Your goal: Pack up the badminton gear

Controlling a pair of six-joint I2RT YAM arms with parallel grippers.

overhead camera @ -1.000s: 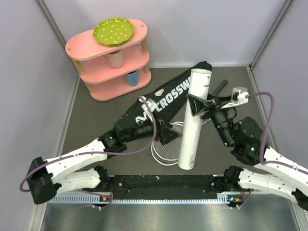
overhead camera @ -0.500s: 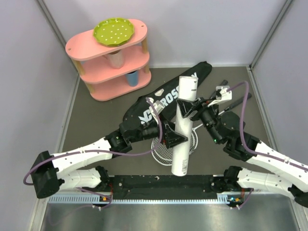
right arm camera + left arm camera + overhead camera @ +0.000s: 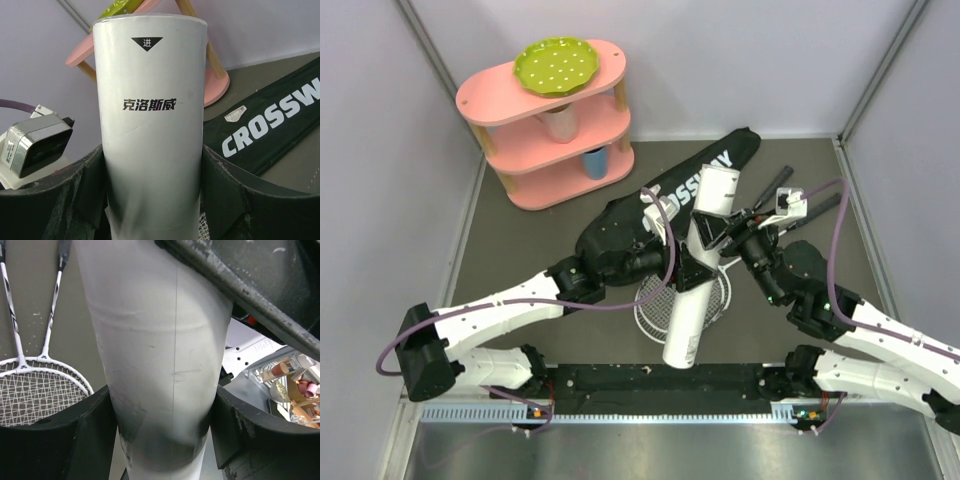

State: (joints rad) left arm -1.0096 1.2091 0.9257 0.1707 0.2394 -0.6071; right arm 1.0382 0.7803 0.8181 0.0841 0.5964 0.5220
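Observation:
The bare tabletop beside the wall is below my left gripper and to its left in the top view, so my left gripper needs to swing the tube over there, lower it and release it.
A long white tube [image 3: 698,268] with black lettering hangs tilted above the table, held by both arms. My right gripper [image 3: 712,232] is shut on its upper part, its fingers [image 3: 235,200] pressed against both sides. My left gripper [image 3: 687,272] is shut on the tube [image 3: 160,365] just below, with a black finger [image 3: 75,440] tight on each flank. Under the tube lie two silver rackets [image 3: 665,308], their heads [image 3: 35,385] overlapping and their black handles [image 3: 820,208] pointing to the far right. The black "CROSSWAY" bag [image 3: 625,225] lies flat behind them.
A pink three-tier shelf [image 3: 545,120] stands at the back left with a green dotted plate [image 3: 555,65] on top and cups on the lower tiers. Grey walls close in the table on three sides. A black rail [image 3: 660,378] runs along the near edge.
The right arm has carried the tube leftward over the rackets. The left gripper has reached up to the tube and closed on it below the right gripper.

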